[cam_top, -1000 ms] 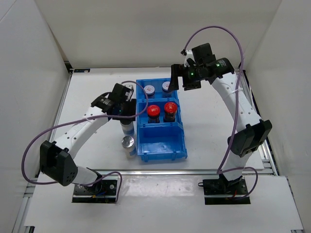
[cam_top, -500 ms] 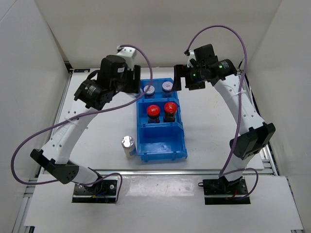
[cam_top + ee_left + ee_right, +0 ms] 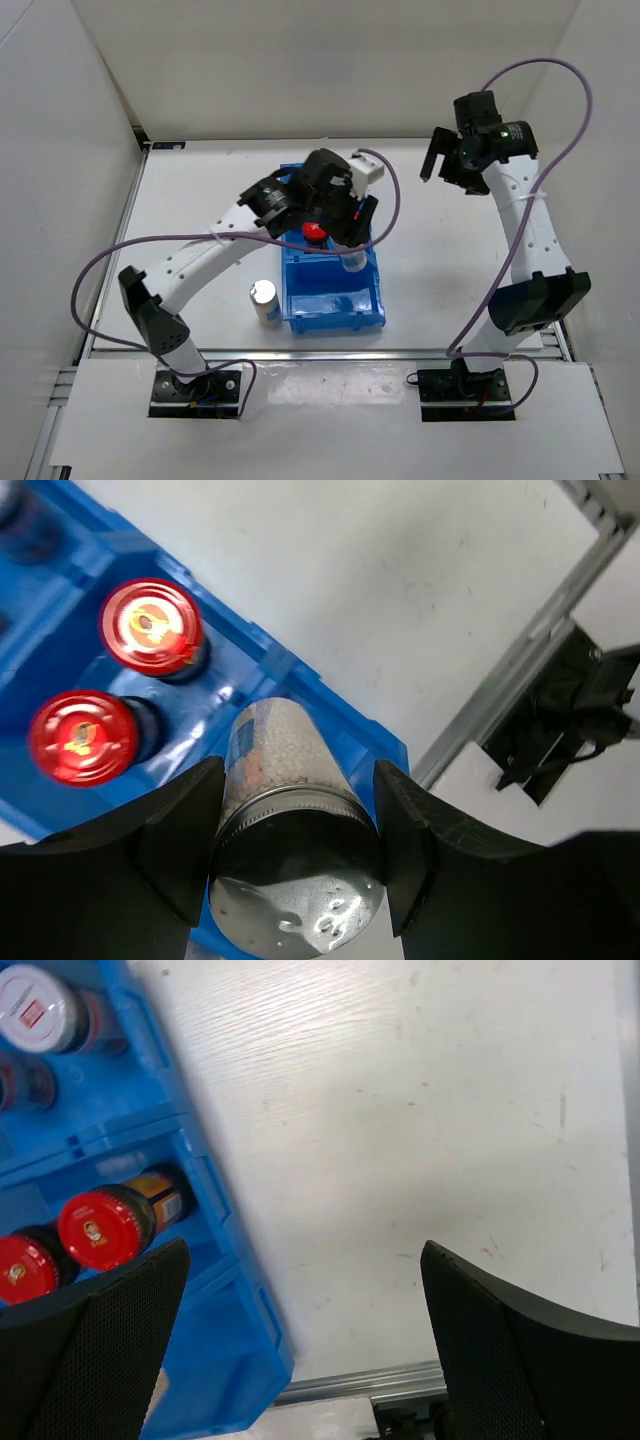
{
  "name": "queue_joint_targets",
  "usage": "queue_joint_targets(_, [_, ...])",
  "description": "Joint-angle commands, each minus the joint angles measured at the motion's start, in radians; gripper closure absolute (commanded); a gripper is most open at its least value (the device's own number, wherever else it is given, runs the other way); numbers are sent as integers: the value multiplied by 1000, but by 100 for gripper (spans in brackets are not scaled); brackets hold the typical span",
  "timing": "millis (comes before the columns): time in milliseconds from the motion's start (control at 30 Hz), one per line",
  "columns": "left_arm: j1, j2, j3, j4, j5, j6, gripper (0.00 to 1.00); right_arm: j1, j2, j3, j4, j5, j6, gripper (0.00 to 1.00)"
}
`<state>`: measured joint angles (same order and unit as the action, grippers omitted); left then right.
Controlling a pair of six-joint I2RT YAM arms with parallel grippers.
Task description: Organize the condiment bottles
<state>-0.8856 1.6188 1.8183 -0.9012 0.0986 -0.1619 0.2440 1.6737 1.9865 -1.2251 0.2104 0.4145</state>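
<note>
My left gripper will next move the silver-topped bottle back and down to release it upright, as the open bottom of the bin's front section is below, nearer my base.
My left gripper (image 3: pixel 345 245) is shut on a silver-topped bottle (image 3: pixel 352 263), upright over the right side of the blue bin's (image 3: pixel 335 322) front compartment. It does not touch the floor yet. In the left wrist view the fingers (image 3: pixel 180 830) press both sides of that bottle (image 3: pixel 300 880), with two red caps (image 3: pixel 150 625) (image 3: pixel 82 735) beyond. A second silver-topped bottle (image 3: pixel 264 300) stands on the table left of the bin. My right gripper (image 3: pixel 447 165) hangs open and empty right of the bin. Its wrist view shows a red-capped bottle (image 3: pixel 103 1228) and a grey lid marked red (image 3: pixel 35 995).
The blue bin (image 3: pixel 230 1250) has three compartments in a row from back to front. My left arm crosses over its back and middle parts. White walls close in the table on three sides. A metal rail (image 3: pixel 400 1385) runs along the near edge.
My left gripper lifted the bottle from the table left of the bin and swung it over the bin's front right. The right arm drew back to the right.
</note>
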Motion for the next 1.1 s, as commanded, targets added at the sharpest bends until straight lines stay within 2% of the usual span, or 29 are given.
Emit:
queue_joint_targets(0, [-57,44,-8,79,64,-5,89,-28,-61,-11,-68,80,75,1])
queue_joint_targets(167, [-92,104,-49,79,82,-5,89,-46,-81,-41,-77,57,86,1])
queue_joint_targets(333, [-111,116,-180,151,73,-5,89,-57,-103,-63,-86,37,86,1])
queue_joint_targets(500, [-121,147,-234,174,-19,-16,89,-57,-137,-81,-86,27,66,1])
queue_joint_targets(600, [-121,156,-243,183,-42,-27,70,-57,-147,-91,-86,27,56,1])
queue_joint_targets(633, [-121,156,-243,183,-42,-27,58,-57,-157,-101,-86,27,56,1])
queue_joint_targets(667, [-121,156,-229,183,-57,-36,34,-57,-157,-101,-86,27,56,1])
queue_joint_targets(733, [-121,147,-215,171,-85,-36,21,-57,-157,-101,-86,27,56,1])
queue_joint_targets(767, [-121,113,-206,156,-123,-36,0,-57,-157,-101,-77,27,56,1])
queue_joint_targets(867, [-121,40,-170,141,-215,-19,0,-57,-157,-101,-77,27,56,1])
queue_joint_targets(967, [-121,-89,-133,116,-345,22,0,-57,-157,-120,-68,27,56,1])
queue_joint_targets(1067, [-121,-241,-158,116,-457,22,0,-57,-147,-120,-59,27,56,1])
